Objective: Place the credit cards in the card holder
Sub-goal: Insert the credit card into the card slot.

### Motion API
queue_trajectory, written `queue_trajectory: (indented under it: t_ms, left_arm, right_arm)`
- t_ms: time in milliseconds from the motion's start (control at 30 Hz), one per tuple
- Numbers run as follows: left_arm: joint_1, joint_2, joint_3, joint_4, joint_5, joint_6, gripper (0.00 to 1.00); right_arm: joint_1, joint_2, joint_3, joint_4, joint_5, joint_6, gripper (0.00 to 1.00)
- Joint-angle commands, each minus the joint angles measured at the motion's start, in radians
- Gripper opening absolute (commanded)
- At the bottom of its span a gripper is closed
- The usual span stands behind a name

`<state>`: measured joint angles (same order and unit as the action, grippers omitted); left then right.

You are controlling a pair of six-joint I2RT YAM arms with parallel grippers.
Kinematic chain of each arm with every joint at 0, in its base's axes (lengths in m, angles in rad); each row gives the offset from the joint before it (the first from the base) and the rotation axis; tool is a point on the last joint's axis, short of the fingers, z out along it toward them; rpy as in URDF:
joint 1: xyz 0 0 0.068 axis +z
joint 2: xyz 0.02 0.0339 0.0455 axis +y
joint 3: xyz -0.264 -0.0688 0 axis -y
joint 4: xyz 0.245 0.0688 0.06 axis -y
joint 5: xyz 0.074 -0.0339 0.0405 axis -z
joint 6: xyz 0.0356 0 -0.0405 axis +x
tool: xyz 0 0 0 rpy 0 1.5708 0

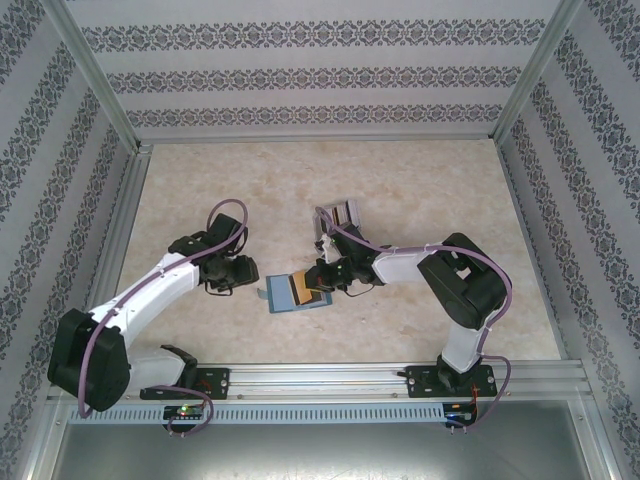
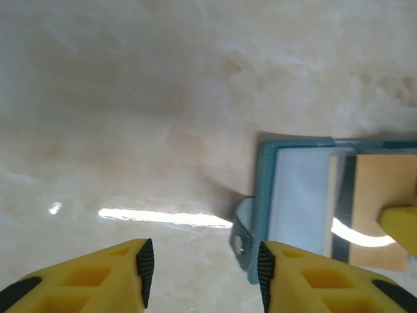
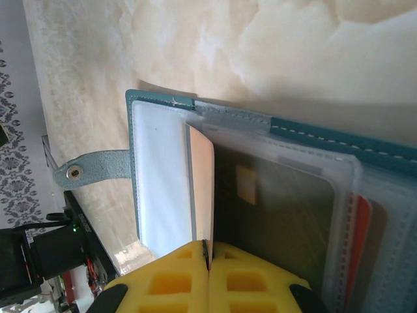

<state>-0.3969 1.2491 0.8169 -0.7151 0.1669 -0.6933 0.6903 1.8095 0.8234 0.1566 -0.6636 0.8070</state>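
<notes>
The right gripper pushes toward the snap strap point(image 2: 242, 236) next, sliding the orange-brown credit card deeper into the pale pocket before release, since much still sticks out.
The teal-blue card holder point(image 1: 290, 297) lies open on the table between my two grippers, its pale inside facing up point(image 2: 296, 202). My right gripper point(image 3: 207, 251) is shut on an orange-brown credit card point(image 3: 203, 186), held edge-on over the holder's clear pockets point(image 3: 345, 195). A dark card point(image 3: 273, 215) sits inside one pocket, and a reddish one point(image 3: 362, 241) shows further right. My left gripper point(image 2: 204, 270) is open just left of the holder, with nothing between its fingers. The holder's snap strap point(image 2: 242, 236) lies close to the left gripper's right finger.
A pale grey slotted rack point(image 1: 338, 218) stands behind the right gripper point(image 1: 325, 275). The left gripper point(image 1: 238, 272) hovers over bare marble-patterned table point(image 1: 400, 180). Patterned walls enclose the table, and a metal rail point(image 1: 330, 378) runs along its near edge.
</notes>
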Motion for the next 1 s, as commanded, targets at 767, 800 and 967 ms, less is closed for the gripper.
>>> queue_trajectory:
  t_ms: [767, 800, 967]
  left_arm:
    - [-0.032, 0.139, -0.191, 0.284, 0.178, -0.088, 0.11]
    - [-0.032, 0.136, -0.194, 0.285, 0.176, -0.09, 0.11]
    - [-0.033, 0.141, -0.195, 0.291, 0.178, -0.093, 0.1]
  right_arm:
    - [0.113, 0.059, 0.086, -0.161, 0.213, -0.045, 0.06]
    - [0.116, 0.061, 0.092, -0.169, 0.216, -0.049, 0.07]
    - [0.137, 0.054, 0.118, -0.208, 0.241, -0.067, 0.11]
